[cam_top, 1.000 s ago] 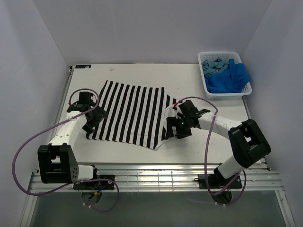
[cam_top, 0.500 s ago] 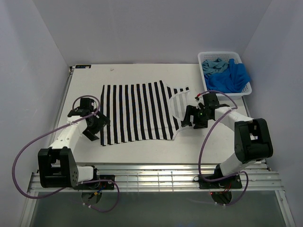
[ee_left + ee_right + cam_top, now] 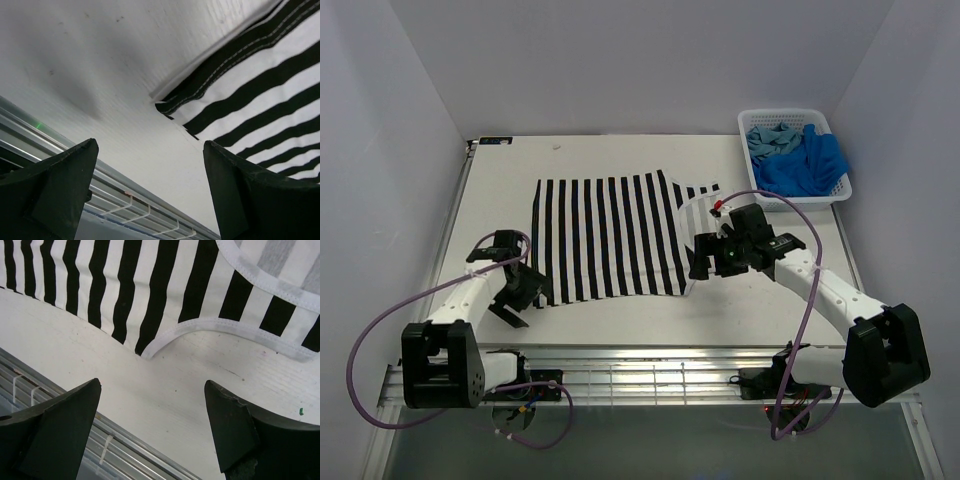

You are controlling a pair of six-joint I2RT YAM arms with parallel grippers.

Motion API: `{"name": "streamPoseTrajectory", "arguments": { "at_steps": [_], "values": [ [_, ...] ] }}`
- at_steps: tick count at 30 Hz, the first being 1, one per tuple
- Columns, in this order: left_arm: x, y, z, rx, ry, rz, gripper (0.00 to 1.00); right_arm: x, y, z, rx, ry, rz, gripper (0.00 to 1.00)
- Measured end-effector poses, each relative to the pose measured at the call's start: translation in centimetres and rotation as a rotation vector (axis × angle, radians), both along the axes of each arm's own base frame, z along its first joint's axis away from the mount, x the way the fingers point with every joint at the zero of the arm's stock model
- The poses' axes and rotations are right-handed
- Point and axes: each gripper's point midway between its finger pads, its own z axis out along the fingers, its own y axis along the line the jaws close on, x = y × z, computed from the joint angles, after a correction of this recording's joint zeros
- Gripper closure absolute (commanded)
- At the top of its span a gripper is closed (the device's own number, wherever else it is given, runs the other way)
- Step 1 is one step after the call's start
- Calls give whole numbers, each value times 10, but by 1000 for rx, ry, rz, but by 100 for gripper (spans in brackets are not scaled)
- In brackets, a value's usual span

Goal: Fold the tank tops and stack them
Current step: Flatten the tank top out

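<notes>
My left gripper will next move down to the near corner of the striped top's hem point(image 3: 539, 304) point(image 3: 169, 106), just beyond its open fingers, and close.
The black-and-white striped tank top point(image 3: 610, 235) lies spread flat on the table, hem at the left, straps at the right. My left gripper point(image 3: 520, 295) is open and empty, just off the top's near-left hem corner point(image 3: 172, 105). My right gripper point(image 3: 705, 262) is open and empty over the near-right armhole edge point(image 3: 180, 330). The royal blue tank top point(image 3: 807, 165) and the teal-blue tank top point(image 3: 768, 138) lie bunched in the basket.
The white lattice basket point(image 3: 800, 198) stands at the back right corner of the table. A metal rail and wire rack point(image 3: 650, 375) run along the near table edge, also seen in the left wrist view point(image 3: 125, 192). White walls enclose the table.
The striped top went from skewed and partly bunched to flat and square. Both grippers have let go; the left one moved toward the near edge and the right one rose.
</notes>
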Motion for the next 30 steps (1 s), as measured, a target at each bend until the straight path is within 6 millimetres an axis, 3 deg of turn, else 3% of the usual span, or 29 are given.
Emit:
{"name": "streamPoseTrajectory", "arguments": {
  "at_steps": [7,15,18,23,29,30],
  "values": [
    [0,11,-20,65,74,33,22,-9,-3,-8,-42,31,-11,10],
    [4,12,-24,66,73,33,23,-13,-8,-12,-75,49,-26,10],
    [5,11,-25,64,73,31,29,-14,-7,-12,-74,53,-24,10],
    [15,7,-26,42,58,20,56,-19,-6,-14,-87,65,-18,10],
    [26,2,-26,16,24,1,79,-31,7,-15,-124,52,51,10],
    [27,2,-26,15,19,-1,94,-33,11,-16,-128,51,66,10]
  ]
}}
